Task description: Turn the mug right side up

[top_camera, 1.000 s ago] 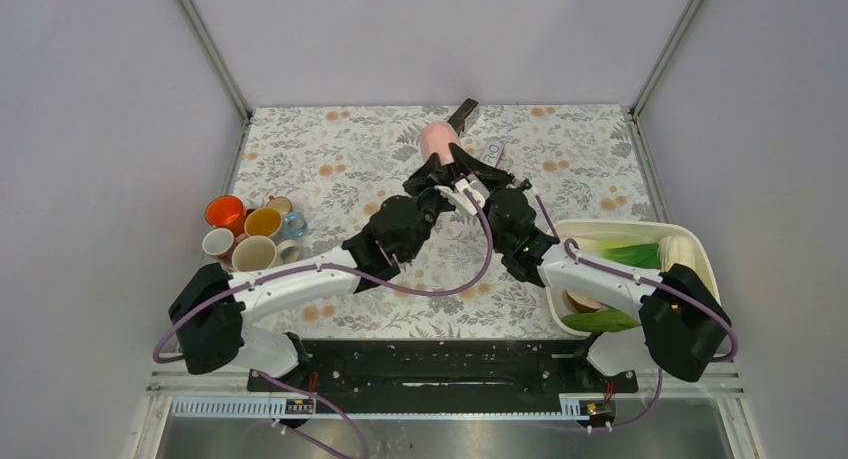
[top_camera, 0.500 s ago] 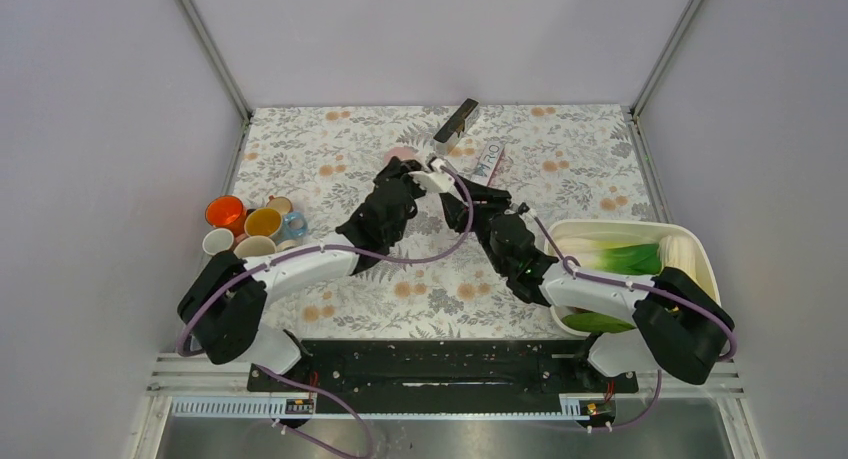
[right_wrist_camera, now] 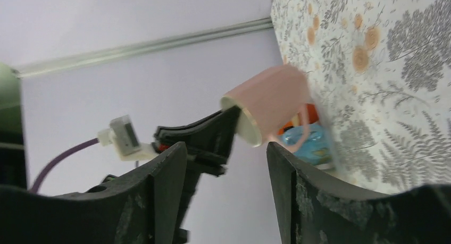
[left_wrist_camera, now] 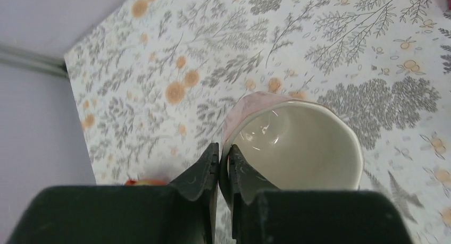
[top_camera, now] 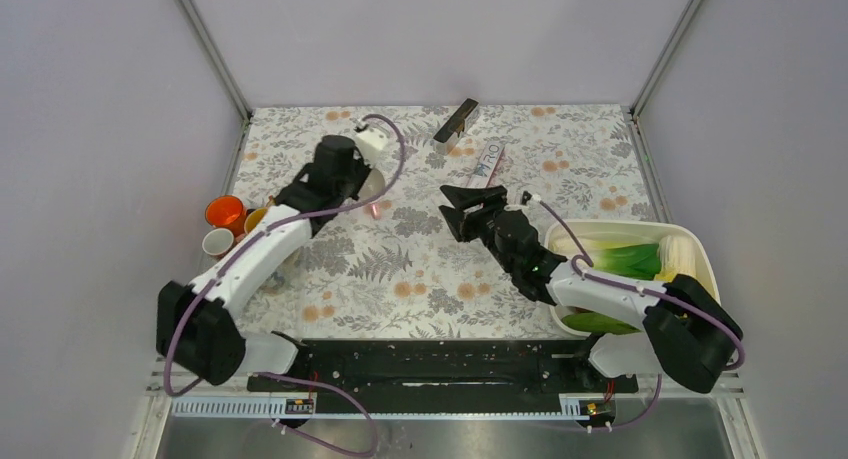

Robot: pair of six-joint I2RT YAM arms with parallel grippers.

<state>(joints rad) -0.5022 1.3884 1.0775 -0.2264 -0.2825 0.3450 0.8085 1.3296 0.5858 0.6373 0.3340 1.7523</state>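
Note:
The left gripper next draws back, lowers the mug [top_camera: 375, 184] into the clear tray's free near corner beside the cups and releases, as that corner lies below and back of the gripper.
The pink mug [left_wrist_camera: 298, 143] with a cream inside hangs above the floral table, gripped at its rim. My left gripper [left_wrist_camera: 223, 151] is shut on that rim, one finger inside and one outside. From above, the mug [top_camera: 375, 184] is mostly hidden under the left wrist, at the back left of the table. In the right wrist view the mug [right_wrist_camera: 268, 100] is tilted in the air, its handle pointing down. My right gripper [top_camera: 452, 211] stands open at mid table, apart from the mug, with nothing between its fingers [right_wrist_camera: 165, 175].
Several coloured cups [top_camera: 245, 224] cluster at the left edge, close below the left arm. A black object [top_camera: 456, 120] and a white box [top_camera: 487, 164] lie at the back. A white bin [top_camera: 690, 249] with vegetables stands at the right.
The right gripper has opened, let go of the mug and drawn back toward mid table. The left arm has swung the mug from the back centre toward the left.

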